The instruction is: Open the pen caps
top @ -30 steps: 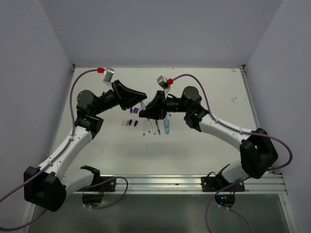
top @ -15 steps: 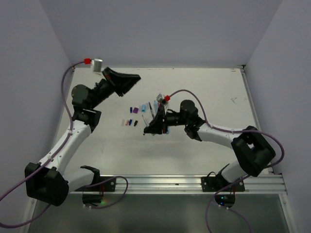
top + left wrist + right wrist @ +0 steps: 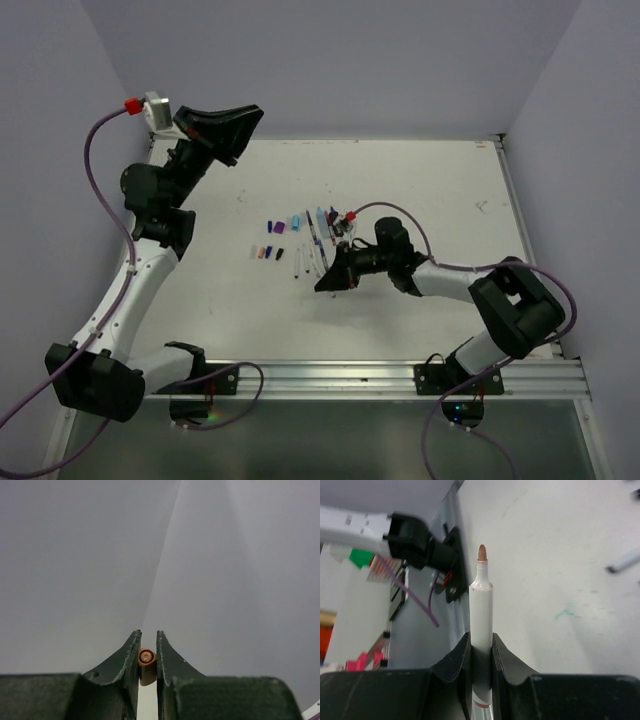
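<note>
I should swing and turn my right gripper outward, then lower it to the tabletop [image 3: 361,228] beside the pen cluster and release the white marker, because the marker's tip is bare.
My left gripper [image 3: 243,116] is raised high at the back left, far from the table. In the left wrist view it [image 3: 148,632] is shut on a stubby orange pen cap [image 3: 146,663]. My right gripper [image 3: 323,284] is low over the table middle. In the right wrist view it [image 3: 481,636] is shut on a white marker [image 3: 481,605] whose orange-brown tip is bare and points toward the table's left side. Several other pens [image 3: 312,232] and loose caps [image 3: 263,252] lie in a cluster just behind the right gripper.
The white table [image 3: 440,190] has faint pen marks at the right back. A metal rail [image 3: 330,375] with both arm bases runs along the near edge. Grey walls enclose the left, back and right sides. A pen [image 3: 625,560] lies on the table right of the held marker.
The left arm has swung up and back to the left with the orange cap. The right arm has pulled the uncapped white marker nearer and lower, away from the left gripper.
</note>
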